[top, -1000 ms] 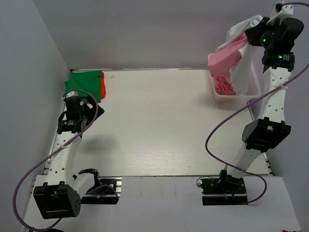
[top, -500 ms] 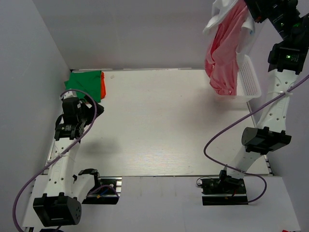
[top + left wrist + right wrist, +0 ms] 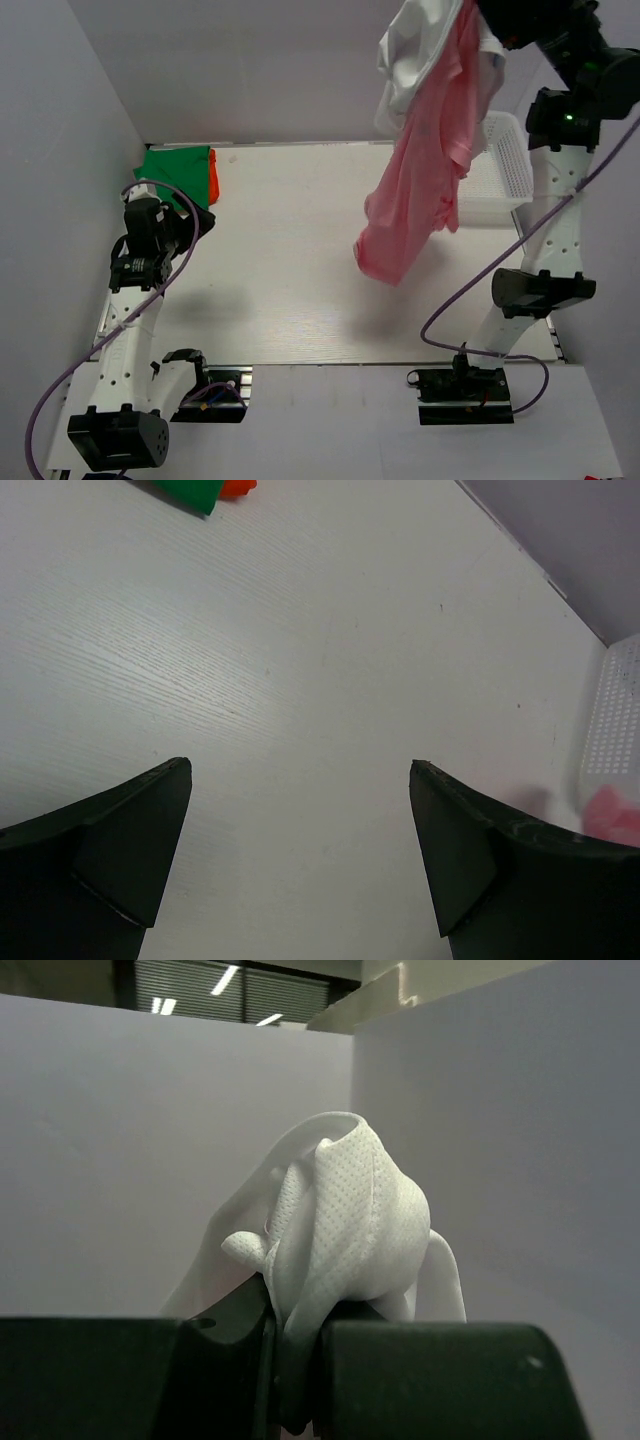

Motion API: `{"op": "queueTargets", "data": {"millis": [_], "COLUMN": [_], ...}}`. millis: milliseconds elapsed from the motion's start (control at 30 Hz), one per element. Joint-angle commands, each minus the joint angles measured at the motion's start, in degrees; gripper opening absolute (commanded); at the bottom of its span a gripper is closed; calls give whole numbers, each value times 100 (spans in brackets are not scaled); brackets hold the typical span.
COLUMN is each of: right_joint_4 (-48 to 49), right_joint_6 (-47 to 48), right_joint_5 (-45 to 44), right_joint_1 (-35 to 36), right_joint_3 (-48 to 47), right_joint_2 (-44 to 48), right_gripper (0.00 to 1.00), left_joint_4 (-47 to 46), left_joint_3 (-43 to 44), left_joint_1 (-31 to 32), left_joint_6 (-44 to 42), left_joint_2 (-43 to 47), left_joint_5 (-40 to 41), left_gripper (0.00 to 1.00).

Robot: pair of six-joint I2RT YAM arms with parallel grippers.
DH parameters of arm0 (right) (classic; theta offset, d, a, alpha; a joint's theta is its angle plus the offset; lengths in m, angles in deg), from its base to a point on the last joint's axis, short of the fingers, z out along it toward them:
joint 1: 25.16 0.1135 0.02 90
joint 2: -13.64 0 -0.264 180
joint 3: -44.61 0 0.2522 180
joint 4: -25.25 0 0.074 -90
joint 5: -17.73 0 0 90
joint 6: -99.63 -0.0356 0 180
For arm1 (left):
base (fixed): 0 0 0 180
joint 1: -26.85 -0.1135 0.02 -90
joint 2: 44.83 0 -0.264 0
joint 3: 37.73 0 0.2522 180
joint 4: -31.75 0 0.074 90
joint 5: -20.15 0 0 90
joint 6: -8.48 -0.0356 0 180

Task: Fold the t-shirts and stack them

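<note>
The robot's right gripper needs to swing away from the basket next and go down over the bare middle of the table point(image 3: 316, 252), where both hanging shirts have room to lie.
My right gripper point(image 3: 478, 12) is raised high at the top right and shut on a bunch of white t-shirt fabric point(image 3: 345, 1225). The white t-shirt point(image 3: 415, 50) hangs from it together with a pink t-shirt point(image 3: 425, 165), which dangles down over the table's right half. A folded green t-shirt point(image 3: 175, 165) lies on an orange t-shirt point(image 3: 214, 175) at the table's far left corner; both show in the left wrist view point(image 3: 195, 490). My left gripper point(image 3: 300, 770) is open and empty above bare table near that stack.
A white plastic mesh basket point(image 3: 500, 165) stands at the far right of the table, partly behind the hanging shirts; its edge shows in the left wrist view point(image 3: 615, 720). Grey walls enclose the table at the back and sides.
My right gripper has lifted the white and pink shirts up out of the basket and swung them left over the table. The left arm has shifted slightly.
</note>
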Motion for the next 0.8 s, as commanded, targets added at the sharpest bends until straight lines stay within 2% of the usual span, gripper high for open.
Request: {"op": "queueTargets", "data": {"millis": [0,100,200,233,300,333,400,433,467,500,533,567,600,633,767], "right_joint_4": [545,579,685,711,458,91,-456,-588,-659,-964,-1133,-1291,-1980,-2230,-2909], "right_joint_6": [-355,-135,277,409,1366,2030,2970,3099,3187,3423,3495,3548,3844,3978,4339], "right_joint_5": [-109,153,558,611,533,358,-237,-650,-828,-1239,-1356,-1453,-1646,-1778,-2804], "right_joint_1": [572,1038,1276,1320,1531,1671,1934,2084,2155,2260,2304,2331,2340,2384,2463], "right_joint_3": [178,485,1599,2873,3839,5192,6072,7233,7549,8179,8298,8378,8335,8291,8317], "right_joint_2": [-269,-366,-77,20,678,1010,1529,1619,1699,1769,1752,1735,1708,1726,2321], "right_gripper": [0,0,0,0,0,0,0,0,10,26,35,52,83,90,90], "left_joint_4": [14,155,208,278,436,437,577,577,577,447,393,393,393,393,393], "left_joint_3": [274,328,328,328,328,328,328,267,170,100,-40,-102,-103,-164,-270], "left_joint_1": [19,19,19,19,19,19,19,19,19,19,19,19,19,19,19], "left_joint_6": [9,-44,-44,-44,8,9,9,9,9,9,61,62,62,62,62], "left_joint_2": [92,145,207,268,268,329,330,382,382,382,382,322,225,224,145], "left_joint_5": [-97,-97,-44,-44,-44,8,61,61,61,9,-131,-193,-194,-272,-273], "left_gripper": [100,100,100,100,100,100,100,100,100,100,100,100,100,100,100]}}
